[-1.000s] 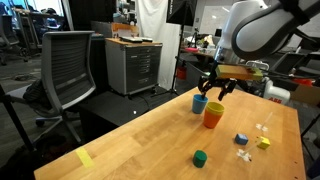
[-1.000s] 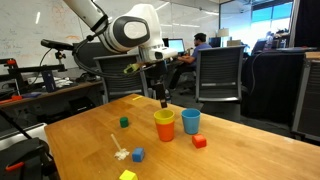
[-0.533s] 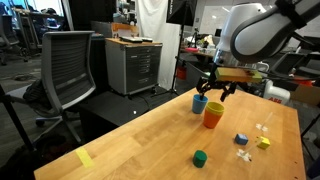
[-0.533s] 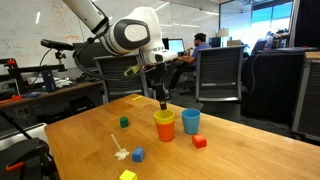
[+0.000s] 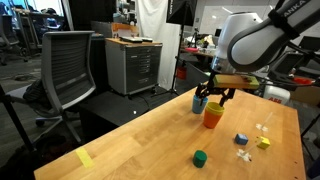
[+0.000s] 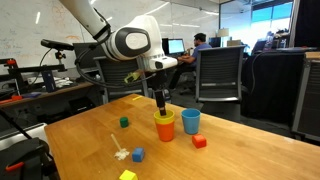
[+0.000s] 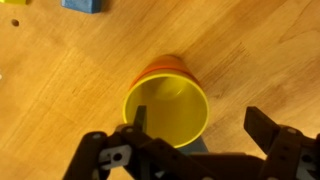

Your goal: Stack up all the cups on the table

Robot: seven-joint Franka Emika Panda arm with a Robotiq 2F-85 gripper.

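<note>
The gripper has one finger over the yellow cup's opening and the other beyond the cup's side, so next it needs to move down onto the yellow cup's rim (image 5: 206, 105) (image 7: 207, 110) and close there.
A yellow cup (image 5: 213, 108) sits nested inside the orange-red cup (image 5: 212, 119) on the light-wood table (image 5: 140, 140). The blue cup (image 5: 200, 102) stands upright just beside them. Both exterior views show this; the stack (image 6: 164, 125) and the blue cup (image 6: 191, 121) stand side by side. My gripper (image 5: 213, 95) hangs open just above the stack, also seen in an exterior view (image 6: 160, 100). In the wrist view the yellow cup (image 7: 165, 105) opens up at me; one finger of the gripper (image 7: 200, 130) is over its rim, the other outside.
Small blocks lie on the table: green (image 5: 200, 157), blue (image 5: 241, 139), yellow (image 5: 263, 143), and a red one (image 6: 199, 141) near the blue cup. A yellow tape strip (image 5: 85, 158) marks the table's near end. A chair (image 5: 70, 70) and a grey cabinet (image 5: 135, 65) stand beyond the edge.
My gripper has shifted slightly sideways and lower over the nested cups, staying open. The cups have not moved.
</note>
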